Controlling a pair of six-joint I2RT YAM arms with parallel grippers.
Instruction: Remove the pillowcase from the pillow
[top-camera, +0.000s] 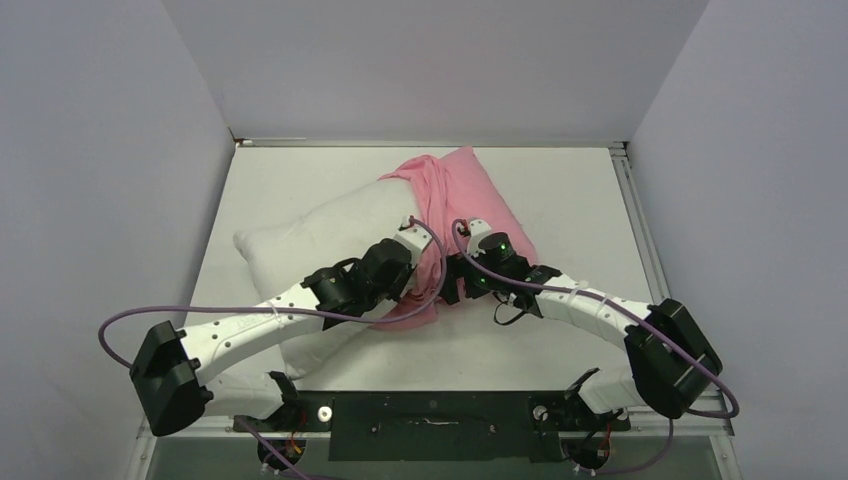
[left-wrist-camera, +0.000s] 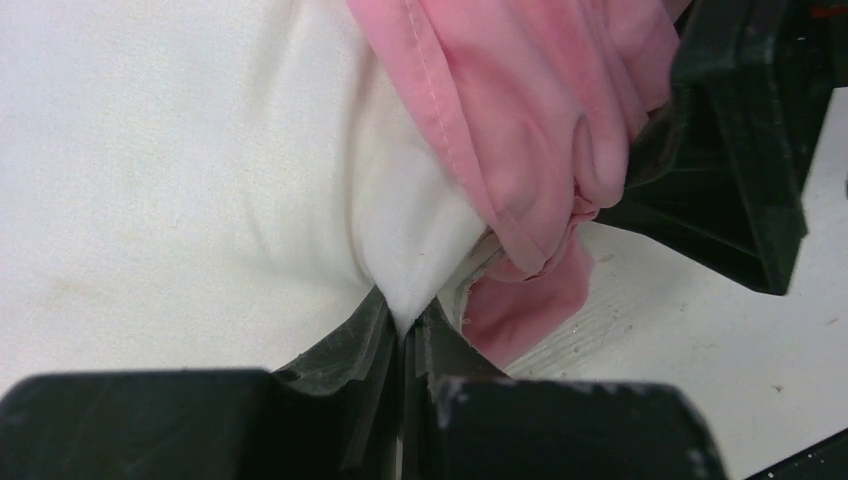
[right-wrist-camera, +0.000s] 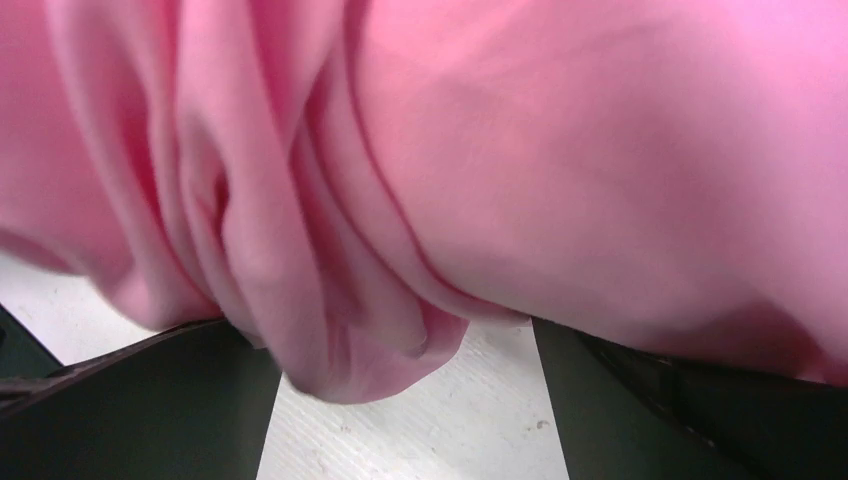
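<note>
I should pull the pillow's fold left in the top view to the pillow's bare middle with my left gripper, out of the enclosing pillowcase, then release it.
The white pillow lies slantwise on the table, its right end inside the bunched pink pillowcase. My left gripper sits at the pillow's near edge beside the pink hem. In the left wrist view this gripper is shut on a pinched fold of the white pillow, with the pillowcase just to the right. My right gripper faces it from the right. Its jaws stand wide open, with folds of the pillowcase hanging down between the fingers.
The white table is boxed in by grey walls at the left, back and right. A metal rail runs along its right edge. The black base plate lies at the near edge. The two grippers are very close together.
</note>
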